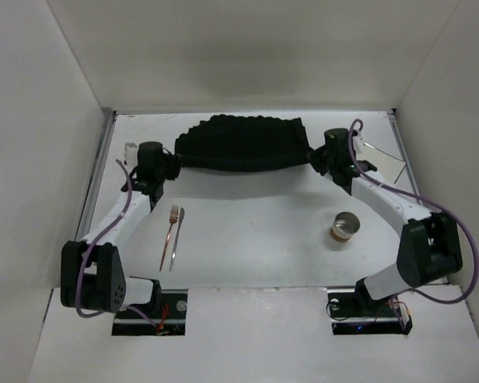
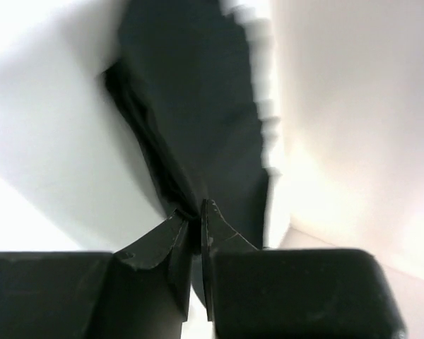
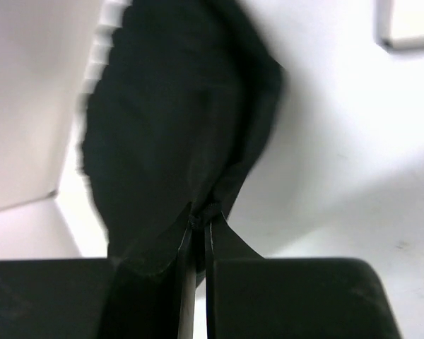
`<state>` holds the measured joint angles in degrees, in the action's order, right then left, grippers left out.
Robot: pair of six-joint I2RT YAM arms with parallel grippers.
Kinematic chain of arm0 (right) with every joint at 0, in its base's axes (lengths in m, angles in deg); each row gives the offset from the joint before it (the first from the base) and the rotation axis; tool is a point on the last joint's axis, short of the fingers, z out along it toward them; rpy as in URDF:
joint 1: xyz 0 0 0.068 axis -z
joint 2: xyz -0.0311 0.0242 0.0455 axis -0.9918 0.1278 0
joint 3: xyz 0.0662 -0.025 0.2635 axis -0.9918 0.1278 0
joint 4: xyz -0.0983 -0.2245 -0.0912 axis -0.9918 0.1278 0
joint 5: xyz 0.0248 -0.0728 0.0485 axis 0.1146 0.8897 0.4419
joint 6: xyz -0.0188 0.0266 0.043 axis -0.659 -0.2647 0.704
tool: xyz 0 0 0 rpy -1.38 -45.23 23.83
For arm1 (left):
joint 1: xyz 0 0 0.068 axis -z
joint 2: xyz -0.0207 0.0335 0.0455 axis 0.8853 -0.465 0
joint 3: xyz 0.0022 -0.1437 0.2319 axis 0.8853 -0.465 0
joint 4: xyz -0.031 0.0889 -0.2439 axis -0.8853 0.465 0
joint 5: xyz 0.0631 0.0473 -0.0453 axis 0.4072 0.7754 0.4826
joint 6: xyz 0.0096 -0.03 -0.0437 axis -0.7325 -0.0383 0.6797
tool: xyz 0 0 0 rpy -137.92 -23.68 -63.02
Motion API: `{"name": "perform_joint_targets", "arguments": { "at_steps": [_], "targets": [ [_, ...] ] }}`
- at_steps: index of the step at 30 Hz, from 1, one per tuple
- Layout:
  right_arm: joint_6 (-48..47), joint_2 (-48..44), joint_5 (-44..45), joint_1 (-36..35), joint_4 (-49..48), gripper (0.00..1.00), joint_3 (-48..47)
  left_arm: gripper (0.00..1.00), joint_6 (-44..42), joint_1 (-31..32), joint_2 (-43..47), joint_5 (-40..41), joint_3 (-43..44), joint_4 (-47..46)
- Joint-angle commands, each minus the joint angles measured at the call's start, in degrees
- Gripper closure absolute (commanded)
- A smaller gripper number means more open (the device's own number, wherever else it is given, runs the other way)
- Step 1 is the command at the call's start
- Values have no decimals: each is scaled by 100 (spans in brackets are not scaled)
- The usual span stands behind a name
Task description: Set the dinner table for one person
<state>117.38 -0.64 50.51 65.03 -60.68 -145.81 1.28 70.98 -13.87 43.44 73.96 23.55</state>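
Note:
The bare tabletop (image 1: pixel 319 201) beside the cup is below and back from my right gripper, so my right gripper needs to lift next, then bring the bunched cloth back and down there to flatten it and let go of it.
A black cloth placemat (image 1: pixel 243 144) hangs bunched and sagging over the far part of the white dinner table (image 1: pixel 255 231). My left gripper (image 1: pixel 176 164) is shut on its left end. In the left wrist view the fingertips (image 2: pixel 196 212) pinch a fold of the black cloth (image 2: pixel 191 106). My right gripper (image 1: pixel 316 162) is shut on the right end, and the right wrist view shows a wad of cloth (image 3: pixel 177 120) squeezed between its tips (image 3: pixel 201 220). The cloth stretches between both grippers.
A copper fork (image 1: pixel 170 233) and a knife (image 1: pixel 178 236) lie side by side at the near left. A small round cup (image 1: pixel 344 227) stands at the near right. A flat white sheet (image 1: pixel 131 150) (image 1: pixel 382 159) is at the far right. White walls surround the table.

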Motion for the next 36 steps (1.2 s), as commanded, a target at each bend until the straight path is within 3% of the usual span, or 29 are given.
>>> {"name": "perform_joint_targets", "arguments": {
  "at_steps": [1,9,16,24,30,33,36],
  "targets": [
    [-964,-609,352,80,353,98,-875,96,-681,-275,438,-55,1237,255],
    [-1975,-1796,572,-34,1425,98,-2439,96,-1279,-460,736,-407,3471,1415],
    [-2108,-2254,213,-61,2199,98,-3109,96,-1201,-504,711,-864,4001,2171],
    [-1994,-912,-737,501,1576,99,-2880,96,-1279,-645,-623,-1084,4324,2181],
    [-1914,548,-834,616,1619,100,-4503,97,-1280,-724,-2215,-1313,6300,2461],
    [-1862,848,-843,616,1786,100,-5435,97,-1288,-706,-2331,-1295,7013,2418],
    [-1844,971,-869,598,1900,100,-6078,97,-1297,-706,-2164,-1260,7051,2112]
  ]
}}
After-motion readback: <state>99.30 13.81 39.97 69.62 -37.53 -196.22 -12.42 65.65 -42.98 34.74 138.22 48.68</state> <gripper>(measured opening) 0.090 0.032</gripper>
